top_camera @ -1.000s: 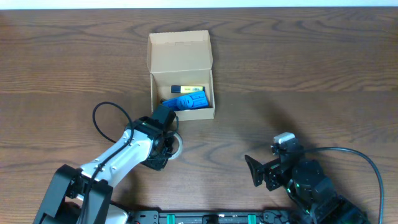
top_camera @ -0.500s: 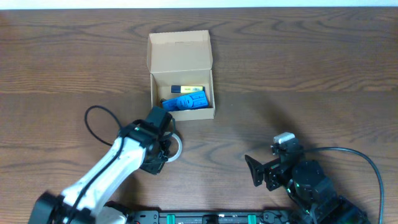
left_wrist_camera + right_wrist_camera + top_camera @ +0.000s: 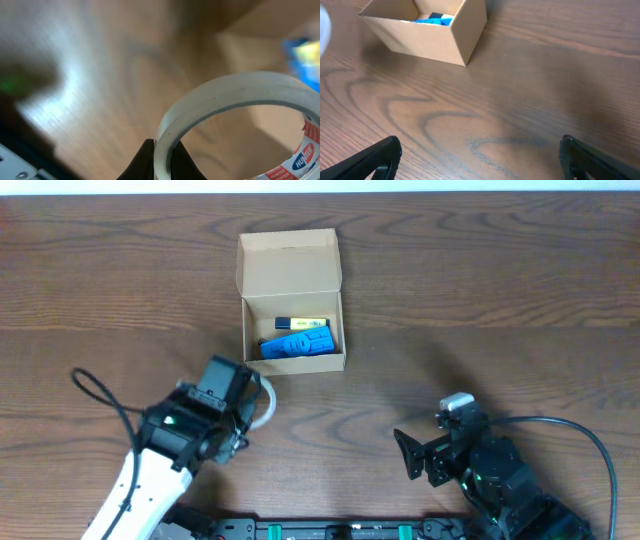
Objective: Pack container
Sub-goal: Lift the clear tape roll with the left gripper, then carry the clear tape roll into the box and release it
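I need to move the tape roll (image 3: pixel 235 92) in my left gripper outward next, so that it is over the box's opening, above the blue object and yellow item.
The container (image 3: pixel 291 275) is a tan cardboard box with its flap lid open toward the back. Inside lie a blue object (image 3: pixel 298 345) and a yellow item (image 3: pixel 310 323). It also shows in the right wrist view (image 3: pixel 460 35) and blurred in the left wrist view (image 3: pixel 265 55). My left gripper (image 3: pixel 163 155) is shut on the rim of a white tape roll (image 3: pixel 235 92), held in front of and left of the box; the roll shows in the overhead view (image 3: pixel 266 402). My right gripper (image 3: pixel 480 155) is open and empty at the front right.
A black cable (image 3: pixel 100 395) loops out from the left arm at the left. Another cable (image 3: pixel 570 430) trails from the right arm. The wood table (image 3: pixel 480 290) stretches around the box.
The left arm has lifted up with the tape roll in its jaws. The right arm has not moved.
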Tool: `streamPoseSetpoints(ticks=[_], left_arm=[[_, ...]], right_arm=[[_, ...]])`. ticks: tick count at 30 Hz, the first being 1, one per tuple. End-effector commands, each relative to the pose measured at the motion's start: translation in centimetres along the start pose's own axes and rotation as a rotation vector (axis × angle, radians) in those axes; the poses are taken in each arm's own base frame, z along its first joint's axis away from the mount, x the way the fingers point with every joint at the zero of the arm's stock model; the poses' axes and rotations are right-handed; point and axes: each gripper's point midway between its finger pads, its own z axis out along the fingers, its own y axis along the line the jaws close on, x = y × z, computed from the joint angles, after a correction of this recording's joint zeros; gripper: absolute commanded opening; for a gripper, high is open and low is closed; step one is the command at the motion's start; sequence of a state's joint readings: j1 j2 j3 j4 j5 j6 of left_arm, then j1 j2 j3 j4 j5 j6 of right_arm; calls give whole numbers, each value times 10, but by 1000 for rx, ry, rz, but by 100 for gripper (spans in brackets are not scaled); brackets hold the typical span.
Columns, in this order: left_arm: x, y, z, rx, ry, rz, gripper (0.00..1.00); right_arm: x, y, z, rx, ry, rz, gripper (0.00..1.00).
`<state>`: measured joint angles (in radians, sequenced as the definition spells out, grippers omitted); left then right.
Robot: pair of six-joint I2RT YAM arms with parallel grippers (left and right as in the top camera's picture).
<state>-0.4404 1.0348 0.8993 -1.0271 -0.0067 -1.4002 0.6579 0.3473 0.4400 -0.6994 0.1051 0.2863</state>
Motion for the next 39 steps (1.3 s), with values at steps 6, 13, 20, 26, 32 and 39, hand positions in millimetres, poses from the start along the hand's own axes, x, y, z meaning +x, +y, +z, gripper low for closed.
streamPoseSetpoints(ticks=[6, 13, 20, 26, 32, 39], left_arm=[[-53, -77, -33, 91, -139, 289, 9], [-65, -139, -3, 79, -69, 523, 8], [-61, -171, 47, 24, 38, 673, 8], [-53, -167, 78, -18, 116, 716, 8], [-48, -162, 92, -48, 150, 754, 7], [-44, -159, 101, -67, 166, 788, 7]], right_arm=[[1, -2, 0, 7, -2, 19, 99], [1, -2, 0, 7, -2, 19, 99], [0, -2, 0, 6, -2, 19, 99], [1, -2, 0, 7, -2, 19, 99], [1, -2, 0, 7, -2, 19, 99], [1, -2, 0, 7, -2, 19, 99]])
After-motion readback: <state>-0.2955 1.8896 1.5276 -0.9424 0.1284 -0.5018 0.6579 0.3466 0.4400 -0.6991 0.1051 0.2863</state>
